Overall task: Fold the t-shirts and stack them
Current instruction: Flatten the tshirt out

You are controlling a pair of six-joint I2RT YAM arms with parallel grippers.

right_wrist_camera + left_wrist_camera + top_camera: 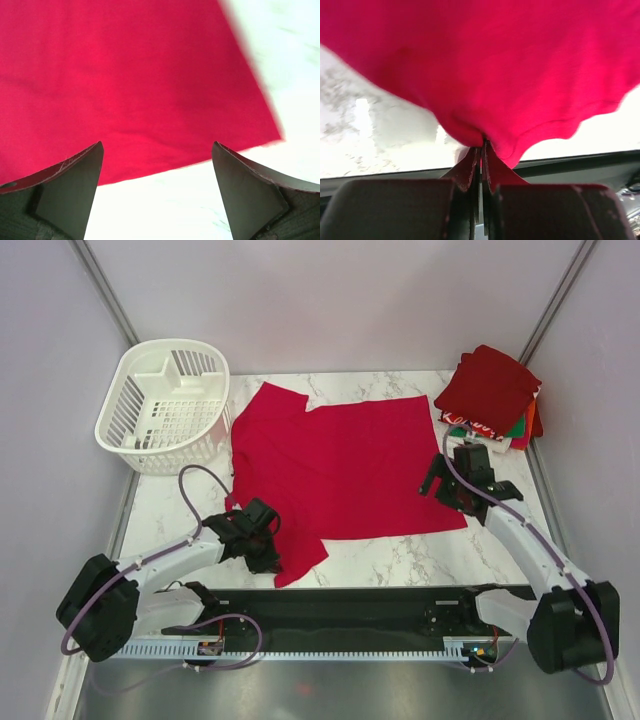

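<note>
The shirt's near corner (461, 525) (274, 135) is outside the open fingers of my right gripper. My right gripper needs to move down and back next, toward the right in the top view, onto that corner.
A bright red t-shirt (350, 465) lies spread on the marble table. Its near-left flap reaches toward the front edge. My left gripper (268, 552) sits on that flap and is shut on the cloth. In the left wrist view the fingertips (482, 147) pinch a fold of the red t-shirt (485, 65), which hangs over them. My right gripper (468, 488) hovers open over the shirt's near-right corner. In the right wrist view it (157, 145) stands wide with nothing between the fingers, the red hem (150, 100) below. A stack of folded t-shirts (490, 390), dark red on top, rests at the back right.
A white slatted basket (165, 405) stands at the back left, touching the shirt's sleeve side. Bare marble (400, 560) runs along the front edge before the arms' black base rail (340, 615). Grey walls close in the table at both sides.
</note>
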